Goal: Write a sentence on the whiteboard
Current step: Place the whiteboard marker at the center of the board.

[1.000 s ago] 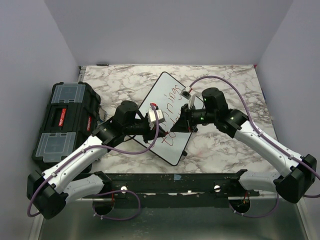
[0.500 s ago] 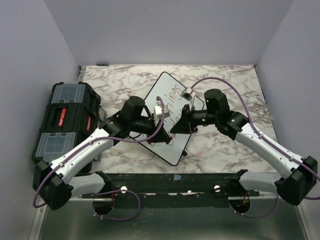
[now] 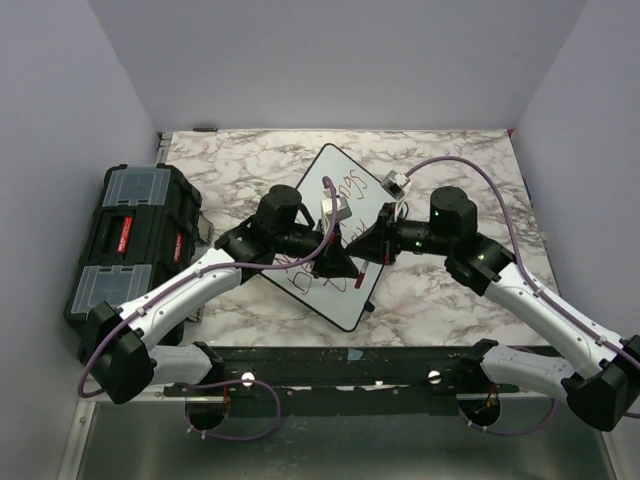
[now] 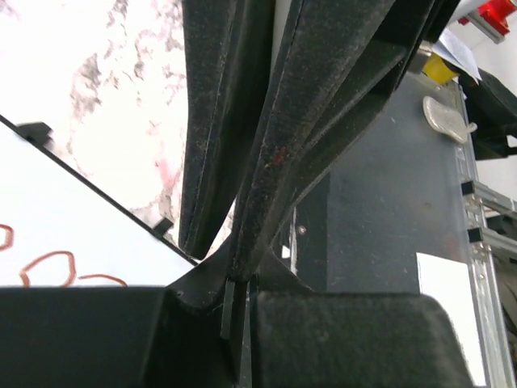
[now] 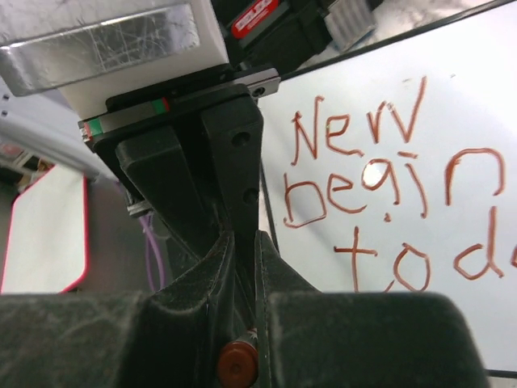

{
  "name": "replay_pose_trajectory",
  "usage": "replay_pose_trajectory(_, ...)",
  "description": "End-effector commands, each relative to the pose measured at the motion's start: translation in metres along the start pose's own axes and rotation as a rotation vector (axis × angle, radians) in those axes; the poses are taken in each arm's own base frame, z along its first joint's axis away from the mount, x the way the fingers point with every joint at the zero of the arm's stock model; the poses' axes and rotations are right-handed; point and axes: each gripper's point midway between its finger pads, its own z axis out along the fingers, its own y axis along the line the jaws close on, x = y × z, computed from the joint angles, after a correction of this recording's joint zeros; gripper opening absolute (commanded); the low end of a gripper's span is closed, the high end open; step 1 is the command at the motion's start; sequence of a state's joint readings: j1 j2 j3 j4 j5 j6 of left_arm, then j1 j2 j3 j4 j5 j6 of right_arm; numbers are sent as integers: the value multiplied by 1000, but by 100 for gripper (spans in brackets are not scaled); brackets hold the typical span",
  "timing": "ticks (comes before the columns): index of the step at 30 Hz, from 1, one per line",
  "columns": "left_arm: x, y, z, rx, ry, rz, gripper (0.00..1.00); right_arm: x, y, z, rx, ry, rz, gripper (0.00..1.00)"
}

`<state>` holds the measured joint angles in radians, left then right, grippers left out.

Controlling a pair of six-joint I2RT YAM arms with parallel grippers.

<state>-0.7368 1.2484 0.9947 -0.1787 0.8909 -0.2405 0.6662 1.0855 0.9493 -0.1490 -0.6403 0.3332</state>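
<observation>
My right gripper should lower the marker to its right in the top view and release it, as clear marble (image 3: 430,288) beside the board is below there.
The whiteboard (image 3: 330,300) lies tilted like a diamond in the middle of the marble table. The sentence (image 5: 363,162) in red reads "New", "begin…" and "tod…" where it shows; parts of it also show from above (image 3: 345,192) and in the left wrist view (image 4: 48,267). My right gripper (image 3: 370,243) (image 5: 245,238) is shut on a red marker (image 5: 237,364), over the board's right side. My left gripper (image 3: 343,266) (image 4: 240,275) is shut, with nothing showing in it, tip to tip with the right one. The board's middle is hidden under both.
A black toolbox (image 3: 130,240) with clear lid trays stands at the table's left edge. A black rail (image 3: 340,365) runs along the near edge. Grey walls close in the table on three sides.
My left gripper has moved a little right over the whiteboard, staying close to the right gripper. The right arm has drawn back to the right and turned its gripper toward the left one.
</observation>
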Motion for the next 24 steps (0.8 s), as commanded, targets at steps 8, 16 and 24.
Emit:
replay_pose_trajectory(8, -74, -14, -10, -55, -230, 268, 20, 53, -109, -42, 735, 130, 192, 1)
replay_pose_trajectory(16, -55, 1, -27, -207, -220, 223, 45, 77, -145, -83, 1041, 142, 247, 1)
replay_pose_trajectory(24, -35, 7, -60, -392, -245, 159, 57, 123, -183, -117, 1273, 209, 323, 1)
